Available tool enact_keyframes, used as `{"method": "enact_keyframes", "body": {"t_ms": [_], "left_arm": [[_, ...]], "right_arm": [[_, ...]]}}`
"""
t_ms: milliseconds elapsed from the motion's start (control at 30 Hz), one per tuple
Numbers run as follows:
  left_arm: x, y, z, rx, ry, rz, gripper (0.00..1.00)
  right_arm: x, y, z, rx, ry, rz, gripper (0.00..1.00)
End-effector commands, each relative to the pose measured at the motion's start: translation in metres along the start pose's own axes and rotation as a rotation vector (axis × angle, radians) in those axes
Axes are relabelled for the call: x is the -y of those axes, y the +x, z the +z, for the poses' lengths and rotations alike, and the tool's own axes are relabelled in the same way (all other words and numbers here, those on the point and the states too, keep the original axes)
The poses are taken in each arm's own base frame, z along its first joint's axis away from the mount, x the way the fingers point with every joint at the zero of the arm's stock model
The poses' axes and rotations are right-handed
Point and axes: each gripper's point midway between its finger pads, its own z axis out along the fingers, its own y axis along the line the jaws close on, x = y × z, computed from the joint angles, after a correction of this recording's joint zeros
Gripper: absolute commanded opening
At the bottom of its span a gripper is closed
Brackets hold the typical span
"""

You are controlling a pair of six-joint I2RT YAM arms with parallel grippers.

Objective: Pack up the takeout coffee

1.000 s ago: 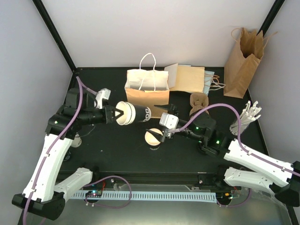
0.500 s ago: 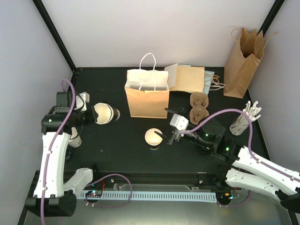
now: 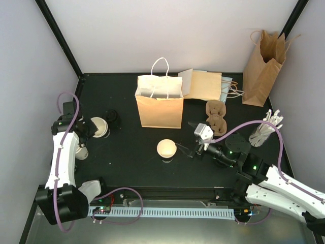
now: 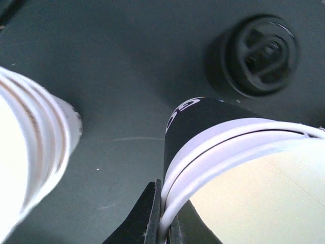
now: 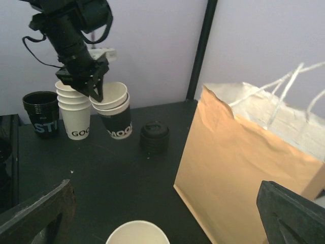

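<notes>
My left gripper needs to lower the nested cups first to release them between the white cups and black lids, because they are hanging above the empty table.
My left gripper (image 3: 94,128) (image 4: 163,213) is shut on the rim of a nested pair of takeout coffee cups (image 3: 101,127) (image 4: 203,122), white inside with a black sleeve and no lid. It holds them at the left of the table, beside a stack of black lids (image 3: 112,119) (image 4: 259,56) (image 5: 154,136). In the right wrist view the held cups (image 5: 112,109) hang just above the table. Another lidless cream cup (image 3: 166,149) (image 5: 137,235) stands upright mid-table. My right gripper (image 3: 195,148) (image 5: 163,203) is open and empty just to that cup's right.
An open kraft bag with white handles (image 3: 159,104) (image 5: 244,173) stands behind the middle cup. White cups (image 3: 81,150) (image 5: 73,122) and black cups (image 5: 40,113) are stacked at the left. A cardboard cup carrier (image 3: 216,114), flat bags (image 3: 205,84), a tall bag (image 3: 262,61) and a cutlery holder (image 3: 266,129) are at the right.
My left arm swung back from beside the bag to the table's left side, carrying the cups and turning them upright. My right gripper drew back to the right, away from the middle cup.
</notes>
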Motion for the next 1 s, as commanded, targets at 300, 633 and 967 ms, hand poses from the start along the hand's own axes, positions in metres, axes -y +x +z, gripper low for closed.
{"method": "enact_keyframes", "body": {"t_ms": [300,633,967], "left_arm": [[-0.033,-0.022,0.048,-0.001,-0.064,-0.22,0.01],[-0.027,-0.02,0.063,-0.045,-0.02,-0.223,0.06],[-0.02,-0.023,0.053,-0.033,0.016,-0.22,0.27]], "right_arm": [[0.026,0.028,-0.015,-0.111,0.173,0.158,1.0],[0.025,0.049,-0.015,-0.19,0.182,0.207,1.0],[0.027,0.055,-0.013,-0.226,0.204,0.218,1.0]]}}
